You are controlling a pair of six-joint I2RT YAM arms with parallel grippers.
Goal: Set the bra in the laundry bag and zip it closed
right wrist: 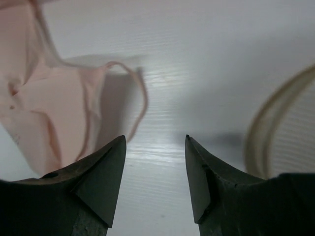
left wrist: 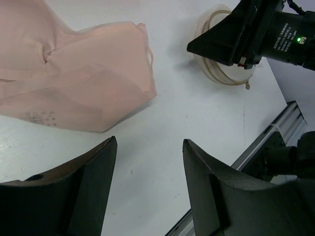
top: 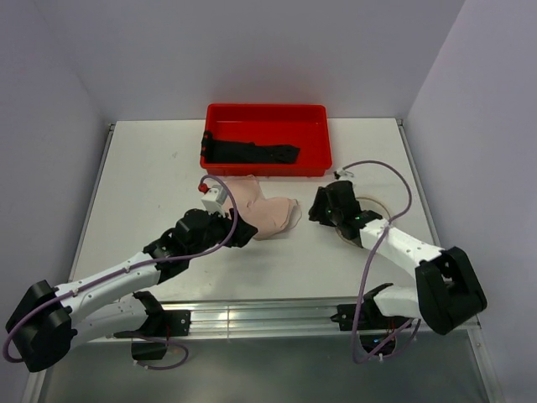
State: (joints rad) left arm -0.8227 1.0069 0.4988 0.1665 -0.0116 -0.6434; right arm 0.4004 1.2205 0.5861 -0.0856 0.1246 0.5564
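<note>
The bag lid's tan edge (top: 341, 236) is below the right gripper, to its right in the top view, so the gripper needs to move away from the bra (top: 267, 211) and down onto that edge.
The pale pink bra (top: 267, 211) lies crumpled flat on the white table, between the two arms. My left gripper (top: 248, 232) hovers at its near edge, open and empty; in the left wrist view the bra (left wrist: 74, 83) lies beyond the left gripper (left wrist: 149, 140). My right gripper (top: 317, 210) is open just right of the bra, holding nothing. From the right wrist, the bra (right wrist: 44, 108) and its thin strap (right wrist: 140, 93) sit left of the right gripper (right wrist: 155, 137). The laundry bag (top: 380, 206) lies flattened under the right arm, its white mesh and tan rim (right wrist: 266, 132) (left wrist: 216, 73) showing.
A red plastic tray (top: 310, 159) stands at the back of the table with a black garment (top: 252, 153) inside. The metal rail (top: 268, 315) runs along the near table edge. Grey walls close in on both sides and behind.
</note>
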